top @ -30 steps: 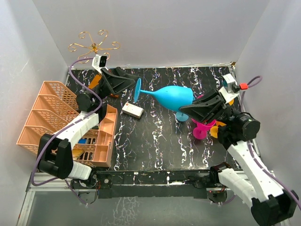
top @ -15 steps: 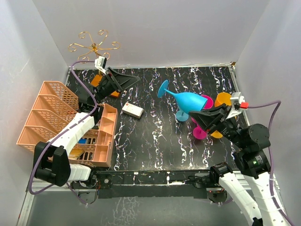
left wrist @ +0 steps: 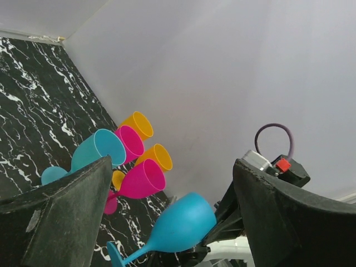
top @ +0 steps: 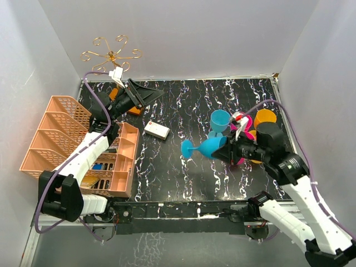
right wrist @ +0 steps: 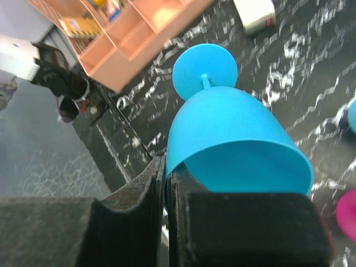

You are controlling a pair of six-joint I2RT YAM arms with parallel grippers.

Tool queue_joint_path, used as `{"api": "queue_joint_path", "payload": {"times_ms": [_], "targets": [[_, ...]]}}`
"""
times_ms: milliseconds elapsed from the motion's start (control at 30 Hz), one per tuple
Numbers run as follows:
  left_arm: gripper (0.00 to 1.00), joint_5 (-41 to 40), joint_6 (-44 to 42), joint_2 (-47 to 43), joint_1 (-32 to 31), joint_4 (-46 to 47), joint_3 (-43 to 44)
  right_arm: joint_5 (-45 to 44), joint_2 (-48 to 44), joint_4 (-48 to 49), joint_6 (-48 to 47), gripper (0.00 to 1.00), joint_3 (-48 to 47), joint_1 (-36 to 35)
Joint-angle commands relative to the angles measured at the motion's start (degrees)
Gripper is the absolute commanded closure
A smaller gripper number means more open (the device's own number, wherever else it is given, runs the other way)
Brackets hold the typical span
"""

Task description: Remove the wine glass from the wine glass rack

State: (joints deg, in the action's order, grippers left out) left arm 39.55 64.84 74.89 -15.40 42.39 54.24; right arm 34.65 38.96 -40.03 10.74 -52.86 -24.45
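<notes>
The blue wine glass (top: pixel 203 147) is sideways, so my right gripper needs to turn its foot down and then lower the glass onto the table next to the pink glasses.
My right gripper (top: pixel 229 147) is shut on the rim of a blue wine glass (top: pixel 203 147) and holds it on its side over the table, foot pointing left. In the right wrist view the glass (right wrist: pixel 233 144) has its rim pinched between my fingers (right wrist: pixel 139 211). In the left wrist view it (left wrist: pixel 178 225) hangs low in the middle. The gold wire wine glass rack (top: pixel 111 54) stands at the back left with bare arms; its orange base (top: pixel 118 94) is partly hidden. My left gripper (top: pixel 150 93) is open and empty beside the rack.
A peach lattice basket (top: pixel 67 146) fills the left side. A white box (top: pixel 157 130) lies left of centre. Several blue, pink and orange glasses (top: pixel 245 125) stand close by my right gripper, also in the left wrist view (left wrist: pixel 130 153).
My right arm has swung the blue glass down, turning its foot from up-left to left. My left arm has barely moved.
</notes>
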Motion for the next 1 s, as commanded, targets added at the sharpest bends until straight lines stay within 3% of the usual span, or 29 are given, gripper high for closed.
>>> {"api": "queue_joint_path", "payload": {"times_ms": [0,267,567,967], "targets": [[0.13,-0.45,-4.38,-4.93,0.41,-2.97,0.7,-6.59,4.93,-8.15,-1.79,0.92,-5.84,-2.33],[0.12,-1.03,-6.76,-6.25,0.51,-4.73,-0.78,-6.88,20.4,-13.11,3.62,0.92,-12.12,-3.46],[0.12,-0.96,-9.36,-7.8,0.5,-7.79,-1.07,-32.14,31.37,-21.15,10.12,0.92,-21.54,-9.66],[0.11,-0.85,-10.52,-7.54,0.28,-9.98,-0.5,-42.78,40.74,-24.48,10.97,0.92,-24.4,-11.14]]}}
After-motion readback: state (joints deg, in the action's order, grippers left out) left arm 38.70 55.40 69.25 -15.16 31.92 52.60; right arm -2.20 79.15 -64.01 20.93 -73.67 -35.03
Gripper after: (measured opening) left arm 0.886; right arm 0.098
